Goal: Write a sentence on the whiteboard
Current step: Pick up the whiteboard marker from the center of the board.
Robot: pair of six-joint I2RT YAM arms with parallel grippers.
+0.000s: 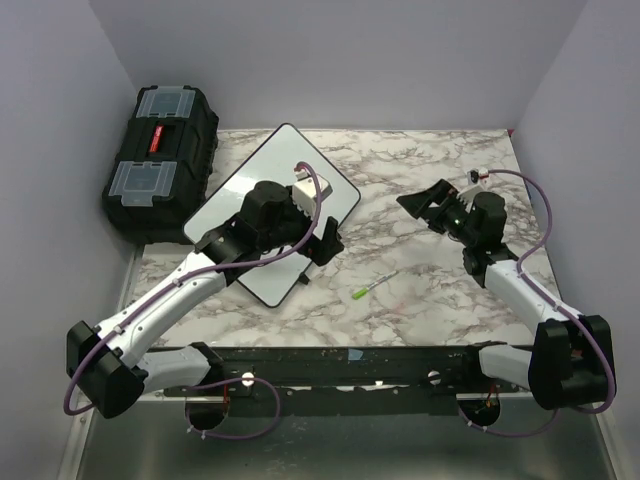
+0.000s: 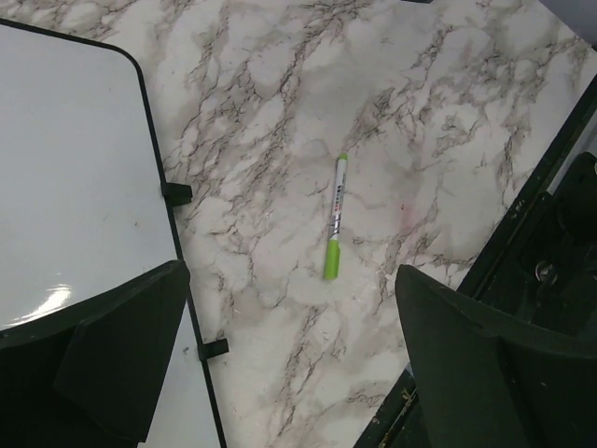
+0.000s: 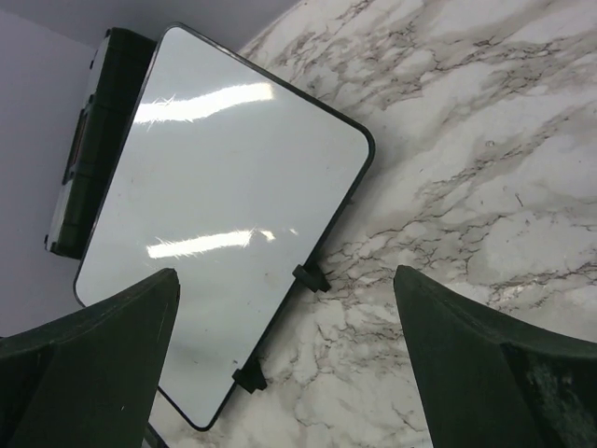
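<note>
The left gripper lowers its open fingers onto the green cap of the pen next, since the pen lies below it and to its right in the top view.
The whiteboard (image 1: 272, 163) lies tilted on the marble table, left of centre. Its white face is blank; no green sentence shows on it in any view. A small green marker pen (image 1: 372, 288) lies on the table to its right. My left gripper (image 1: 322, 243) hovers over the board's right edge, open and empty. In the left wrist view the board (image 2: 75, 168) is at left and the pen (image 2: 334, 217) lies ahead of the open gripper (image 2: 291, 273). My right gripper (image 1: 425, 203) is open and empty at right, facing the board (image 3: 215, 187).
A black toolbox (image 1: 160, 160) with clear lid compartments stands at the back left, touching the board's left corner; it also shows in the right wrist view (image 3: 93, 121). Two black clips (image 2: 177, 192) stick out of the board's edge. A black rail (image 1: 350, 362) runs along the table's near edge.
</note>
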